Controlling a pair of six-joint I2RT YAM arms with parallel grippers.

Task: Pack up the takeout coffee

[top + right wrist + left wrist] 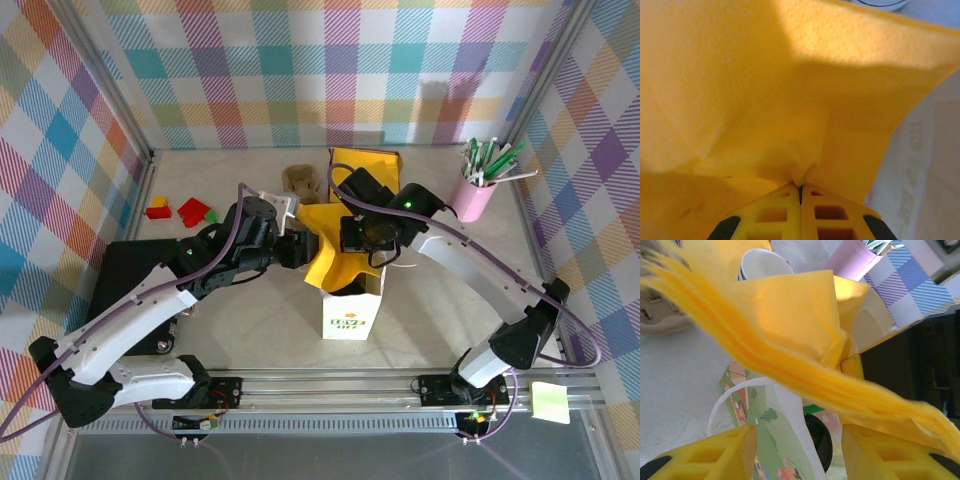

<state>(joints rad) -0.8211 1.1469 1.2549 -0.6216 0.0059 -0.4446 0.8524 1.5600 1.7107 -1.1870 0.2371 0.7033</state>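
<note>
My right gripper will next lower the napkin fold into the printed paper bag's opening (pixel 360 284) and release it there, since that opening lies below the gripper.
A white cup rim (pixel 764 261), the takeout coffee by its look, peeks out behind yellow napkins (pixel 790 325); its lower part is hidden. The napkins (pixel 330 240) drape over the mouth of a printed paper bag (pixel 352 312) standing mid-table. My right gripper (pixel 800 187) is shut on a fold of napkin (pixel 790 100), above the bag (pixel 366 238). My left gripper (pixel 797 455) is open, its yellow fingers either side of the bag's wall (pixel 775 430), at the bag's left (pixel 294 250). A dark round thing (pixel 821 440) shows inside the bag; I cannot tell what it is.
A stack of yellow napkins (pixel 366 160) and a brown pulp tray (pixel 300 180) lie behind the bag. A pink pen holder (pixel 476 196) stands at the back right. Red, yellow and green blocks (pixel 186 210) and a black case (pixel 125 262) sit on the left.
</note>
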